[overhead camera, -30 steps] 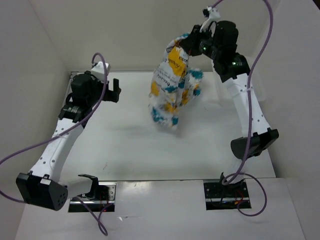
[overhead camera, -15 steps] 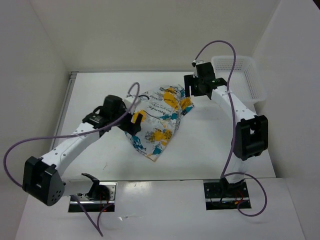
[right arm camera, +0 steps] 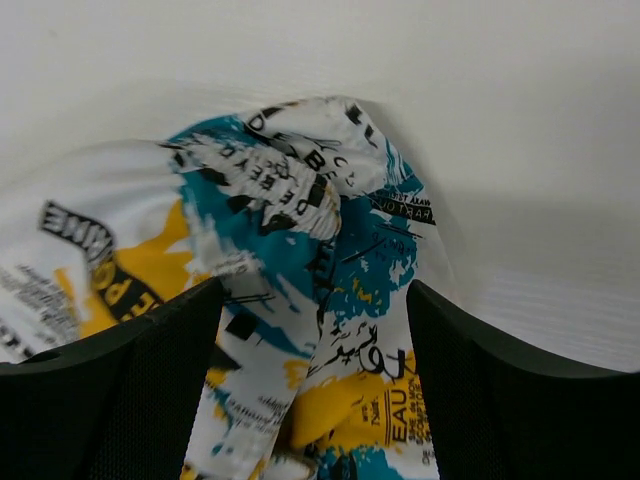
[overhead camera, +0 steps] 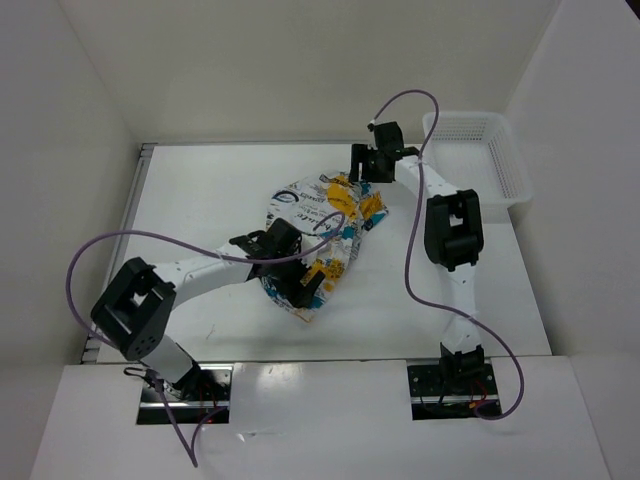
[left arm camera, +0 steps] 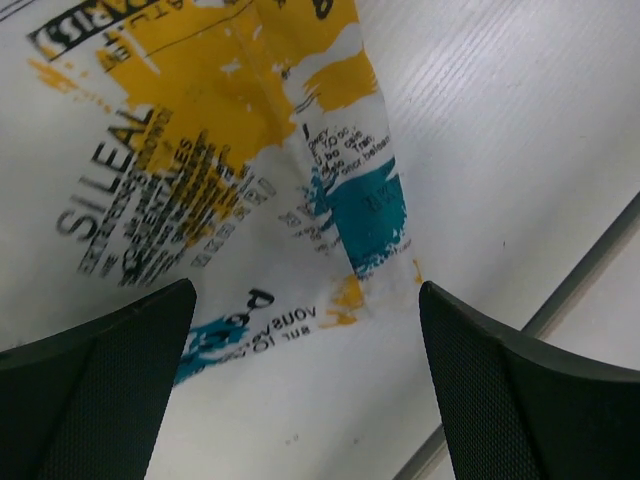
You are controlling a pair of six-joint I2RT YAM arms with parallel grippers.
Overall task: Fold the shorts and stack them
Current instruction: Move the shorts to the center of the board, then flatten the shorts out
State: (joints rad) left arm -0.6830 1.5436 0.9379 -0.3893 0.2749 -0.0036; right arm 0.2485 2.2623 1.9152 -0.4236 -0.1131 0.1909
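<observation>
The left gripper comes down onto the crease [left arm camera: 316, 203] beside the teal patch next with fingers spread, as the printed cloth [left arm camera: 200, 150] still lies flat and untouched below them.
The shorts [overhead camera: 318, 218], white with teal, yellow and black print, lie crumpled flat in the middle of the table. My left gripper [overhead camera: 303, 287] hovers open over their near end; in the left wrist view the printed cloth [left arm camera: 200, 150] fills the space between the two spread fingers [left arm camera: 90, 390], untouched. My right gripper [overhead camera: 362, 168] is open at the shorts' far right corner. In the right wrist view a bunched fold of the shorts [right arm camera: 330, 300] lies between its wide-apart fingers [right arm camera: 530, 390], not pinched.
A white perforated basket [overhead camera: 515, 170] stands at the far right of the table, beside the right arm. Bare white table [overhead camera: 190, 200] lies to the left of the shorts. A seam at the table's near edge [left arm camera: 580, 270] runs close to the left gripper.
The right gripper lowered the hanging shorts onto the table and opened, letting them go. The left arm swung in from the far left over the shorts' near end.
</observation>
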